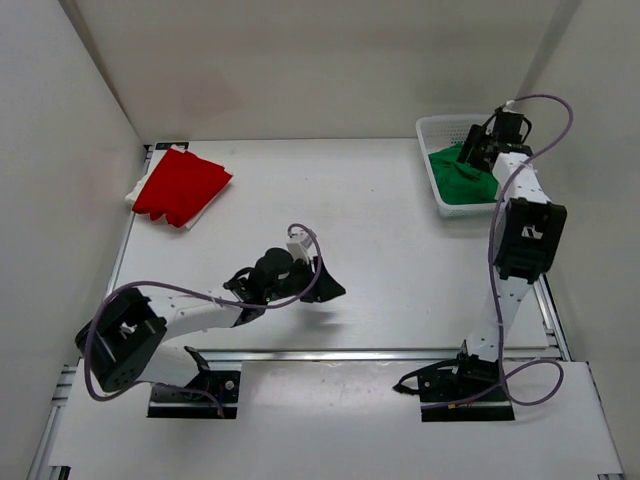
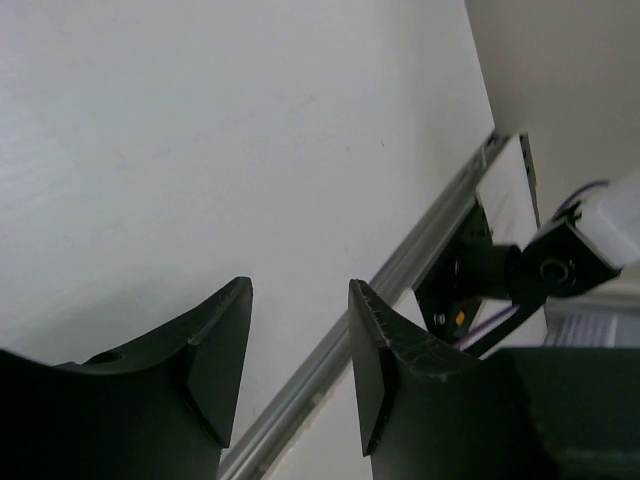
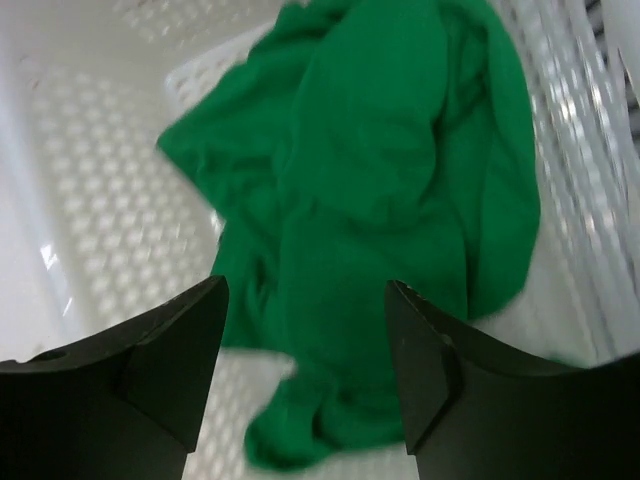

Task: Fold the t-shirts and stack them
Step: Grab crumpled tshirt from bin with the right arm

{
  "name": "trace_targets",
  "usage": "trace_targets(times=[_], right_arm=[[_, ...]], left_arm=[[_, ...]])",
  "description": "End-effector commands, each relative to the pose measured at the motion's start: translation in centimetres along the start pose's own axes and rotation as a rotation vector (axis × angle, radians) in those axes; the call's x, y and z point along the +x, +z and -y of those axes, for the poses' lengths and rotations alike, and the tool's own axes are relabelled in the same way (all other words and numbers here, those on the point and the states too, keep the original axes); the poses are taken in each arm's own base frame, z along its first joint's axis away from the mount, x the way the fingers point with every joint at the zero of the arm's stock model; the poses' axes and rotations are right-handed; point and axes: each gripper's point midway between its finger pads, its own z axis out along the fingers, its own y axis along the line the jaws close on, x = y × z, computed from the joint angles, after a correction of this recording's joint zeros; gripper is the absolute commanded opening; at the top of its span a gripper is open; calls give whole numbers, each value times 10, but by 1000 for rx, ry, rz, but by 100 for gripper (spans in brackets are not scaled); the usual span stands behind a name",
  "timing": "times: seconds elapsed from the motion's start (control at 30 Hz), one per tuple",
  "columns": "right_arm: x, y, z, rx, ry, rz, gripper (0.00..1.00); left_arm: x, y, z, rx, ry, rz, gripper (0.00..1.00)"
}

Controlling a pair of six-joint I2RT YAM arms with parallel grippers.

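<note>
I should lower my open right gripper onto the green shirt's broad middle fold [image 1: 462, 169] [image 3: 345, 195] next and close its fingers, because the fold is clear of the basket's sides.
The green t-shirt [image 1: 462, 180] lies crumpled in the white mesh basket [image 1: 432, 128] at the back right; it fills the right wrist view [image 3: 380, 190]. My right gripper [image 1: 473, 148] is open above the green shirt, its jaws [image 3: 305, 330] wide apart with nothing between them. The red t-shirt [image 1: 181, 186] lies folded at the back left, on top of the cream-white t-shirt [image 1: 136, 187], of which only edges show. My left gripper [image 1: 322, 283] is open and empty over bare table near the front middle [image 2: 300, 330].
The basket's walls [image 3: 90, 200] surround the green shirt. A metal rail [image 2: 400, 280] runs along the table's front edge. Side walls stand close on the left and right. My right arm's base [image 2: 500, 275] shows in the left wrist view.
</note>
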Motion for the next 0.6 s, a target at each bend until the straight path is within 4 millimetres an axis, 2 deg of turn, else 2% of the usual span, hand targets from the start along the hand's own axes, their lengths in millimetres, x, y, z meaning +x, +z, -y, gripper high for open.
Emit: trace_targets(times=[0.0, 0.03, 0.07, 0.1, 0.13, 0.17, 0.2, 0.23, 0.33, 0.4, 0.43, 0.47, 0.53, 0.57], right_arm=[[-4, 36, 11, 57, -84, -46, 63], [-5, 47, 13, 75, -93, -65, 64], [-20, 46, 12, 84, -112, -51, 64], [-5, 65, 19, 109, -109, -89, 64], [-8, 72, 23, 125, -113, -89, 64], [-2, 79, 24, 123, -106, -100, 62], [0, 82, 27, 122, -94, -103, 61], [5, 87, 27, 120, -85, -110, 57], [5, 95, 28, 123, -96, -104, 55], [2, 94, 25, 116, -92, -102, 32], [1, 94, 23, 115, -75, -100, 14], [-5, 91, 26, 119, -73, -90, 3], [-22, 81, 18, 122, -68, -54, 0], [-37, 67, 10, 107, -67, -26, 1]], left_arm=[[12, 3, 31, 137, 61, -41, 54], [17, 5, 27, 139, 52, -64, 55], [23, 6, 27, 146, 53, -84, 55], [24, 6, 27, 155, 56, -91, 55], [25, 6, 22, 141, 54, -90, 55], [24, 7, 19, 137, 46, -90, 55], [27, 6, 13, 127, 32, -96, 55], [21, 5, 12, 126, 24, -81, 55], [13, 5, 5, 109, 23, -61, 55], [9, 5, 4, 106, 16, -52, 54], [9, 5, 4, 107, 22, -53, 54], [6, 5, 6, 109, 15, -49, 54], [6, 7, 9, 115, 12, -53, 54], [5, 7, 8, 114, 5, -54, 55]])
